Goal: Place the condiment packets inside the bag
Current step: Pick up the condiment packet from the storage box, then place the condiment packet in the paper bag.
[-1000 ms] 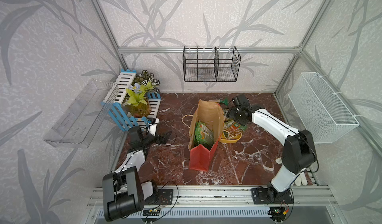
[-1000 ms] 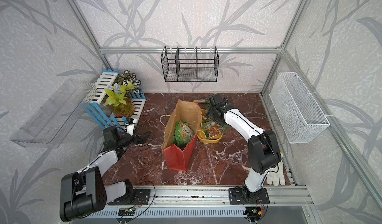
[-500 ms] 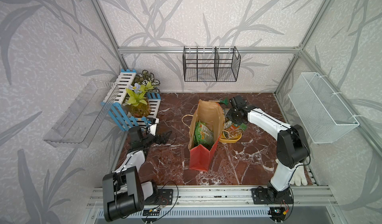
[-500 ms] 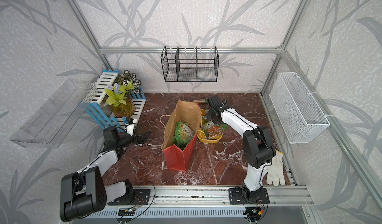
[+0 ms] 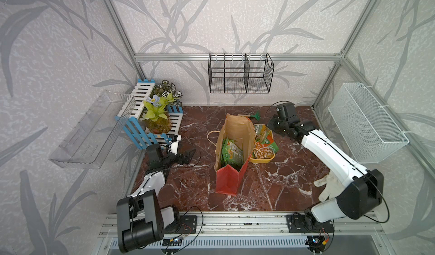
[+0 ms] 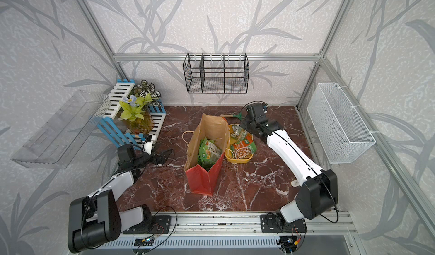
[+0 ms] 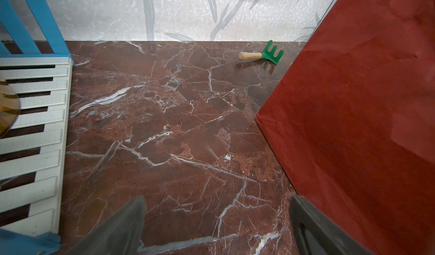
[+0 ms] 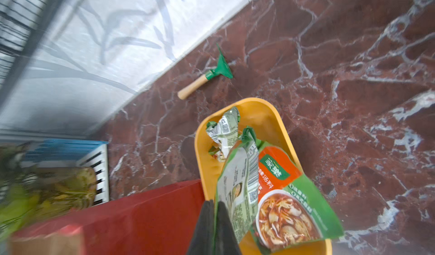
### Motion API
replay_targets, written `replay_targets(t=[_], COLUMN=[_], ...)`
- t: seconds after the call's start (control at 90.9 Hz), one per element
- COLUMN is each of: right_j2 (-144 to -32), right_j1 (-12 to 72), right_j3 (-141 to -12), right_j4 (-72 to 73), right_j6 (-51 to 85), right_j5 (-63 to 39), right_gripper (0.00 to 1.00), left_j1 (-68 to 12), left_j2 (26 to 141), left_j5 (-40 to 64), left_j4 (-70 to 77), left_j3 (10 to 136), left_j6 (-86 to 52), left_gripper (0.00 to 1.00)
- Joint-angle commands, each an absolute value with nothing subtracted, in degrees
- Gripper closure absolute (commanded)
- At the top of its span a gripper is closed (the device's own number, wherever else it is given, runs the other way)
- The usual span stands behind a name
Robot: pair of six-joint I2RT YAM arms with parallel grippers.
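The bag's tall side borders the tub, so next I need to raise my right gripper from the tub, carry the green packet over the bag's opening (image 5: 236, 143) and release it.
The red bag (image 5: 229, 181) (image 6: 202, 178) stands open mid-table, its brown inside showing, with a green condiment packet (image 5: 231, 151) (image 6: 208, 151) in it. More condiment packets (image 5: 264, 138) (image 6: 243, 143) lie in the yellow tub (image 5: 261, 158) just right of the bag. My right gripper (image 8: 214, 218) is raised above the tub and is shut on the edge of a green packet (image 8: 237, 195), lifting it out over an orange-and-green one (image 8: 289, 206). A crumpled packet (image 8: 224, 129) sits deeper in the tub. My left gripper (image 7: 216, 198) (image 5: 188, 155) rests open and low, left of the bag (image 7: 353, 112), holding nothing.
A small green rake (image 5: 253, 116) (image 8: 204, 77) lies by the back wall behind the bag. A blue-and-white slatted stand with plants (image 5: 153, 122) fills the back left. A white glove (image 5: 328, 185) lies at the right, by the right arm. A wire basket (image 5: 367, 124) hangs on the right wall.
My right gripper has closed on the green packet's edge in the tub, and its arm has risen. The left arm and the bag have not moved.
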State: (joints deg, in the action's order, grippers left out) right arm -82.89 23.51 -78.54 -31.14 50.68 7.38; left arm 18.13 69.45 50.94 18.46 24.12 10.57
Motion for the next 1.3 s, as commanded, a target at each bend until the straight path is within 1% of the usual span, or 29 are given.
replay_targets(t=[0.0, 0.121, 0.231, 0.462, 0.616, 0.726, 0.77, 0.957, 1.287], right_j2=[-78.43, -73.89, -72.85, -77.47, -81.43, -83.97, -84.68, -87.02, -89.6], right_j1=[23.33, 25.17, 30.61, 44.68, 49.63, 51.57, 53.74, 55.91, 56.51], right_j3=[-79.15, -81.93, -88.05, -101.69, -106.47, -108.24, -108.73, -108.75, -106.38], right_j4=[-32.9, -34.74, -37.56, -42.99, -44.78, -45.32, -45.5, -45.36, -44.08], right_j6=[46.82, 44.41, 38.59, 30.52, 28.42, 27.43, 27.15, 26.98, 28.72], right_j5=[8.56, 9.73, 14.02, 23.46, 24.71, 25.16, 25.46, 25.62, 23.64], right_gripper=[1.0, 1.0, 1.0, 1.0, 1.0, 1.0, 1.0, 1.0, 1.0], left_j1=[18.32, 18.34, 18.34, 18.35, 18.31, 18.39, 18.52, 19.25, 20.26], left_j2=[68.94, 68.91, 68.99, 68.77, 68.65, 68.59, 68.56, 68.39, 68.38], left_j5=[52.07, 52.14, 52.24, 52.18, 52.01, 51.65, 51.31, 49.72, 49.48], left_j4=[18.37, 18.34, 18.28, 18.15, 18.19, 18.11, 18.31, 19.54, 20.61], left_j3=[24.0, 23.99, 24.1, 24.05, 24.08, 24.17, 24.25, 24.17, 24.09], left_j6=[11.43, 11.36, 11.34, 11.34, 11.12, 10.57, 10.2, 8.52, 7.47], left_gripper=[0.0, 0.0, 0.0, 0.0, 0.0, 0.0, 0.0, 0.0, 0.0])
